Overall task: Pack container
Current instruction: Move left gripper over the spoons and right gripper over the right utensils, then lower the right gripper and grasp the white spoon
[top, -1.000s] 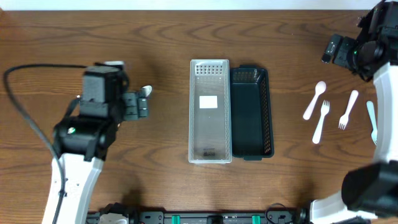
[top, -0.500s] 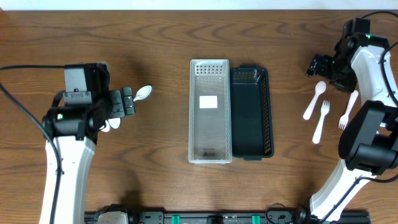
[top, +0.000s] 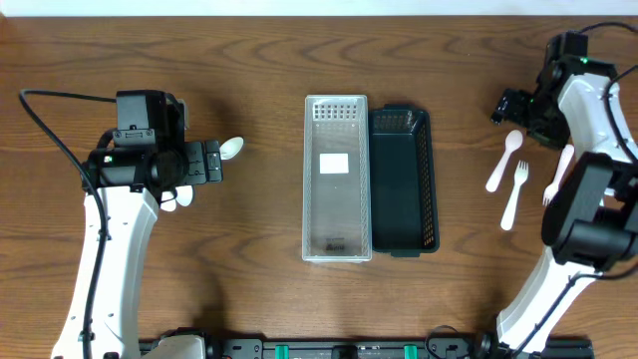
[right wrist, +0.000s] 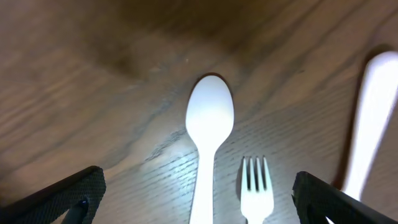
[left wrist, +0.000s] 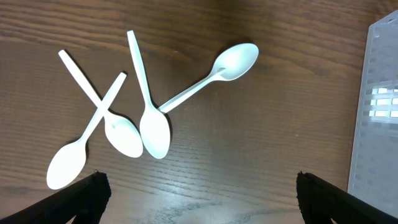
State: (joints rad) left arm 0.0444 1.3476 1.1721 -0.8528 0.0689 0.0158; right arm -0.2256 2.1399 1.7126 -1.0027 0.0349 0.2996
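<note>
The white spoon's bowl (top: 514,140) (right wrist: 210,113) is clear of the fork, which is beside the spoon's handle. My right gripper will go down onto that end of the spoon next, with its open fingers on either side of it.
A clear plastic container (top: 308,179) stands mid-table with a dark mesh basket (top: 433,179) against its right side; both look empty. Several white spoons lie on the left; three (top: 231,148) show overhead, two of them partly hidden by the left arm, and the left wrist view shows them fanned out, the nearest-right one (left wrist: 214,73) pointing at the container's edge (left wrist: 377,106). My left gripper (top: 204,162) (left wrist: 199,202) is open and empty over them. On the right lie a white spoon (top: 505,160) (right wrist: 210,134) and forks (top: 514,194) (right wrist: 256,186). My right gripper (top: 513,108) (right wrist: 199,199) is open and empty just above that spoon.
Another white fork (top: 558,172) lies further right, partly under the right arm, and its handle (right wrist: 373,118) shows in the right wrist view. The left arm's cable (top: 40,130) loops over the table's left side.
The right arm has swung in from the far right corner to hover over the spoon and forks. The left arm has shifted slightly, uncovering the spoon's bowl. Both grippers stay open.
</note>
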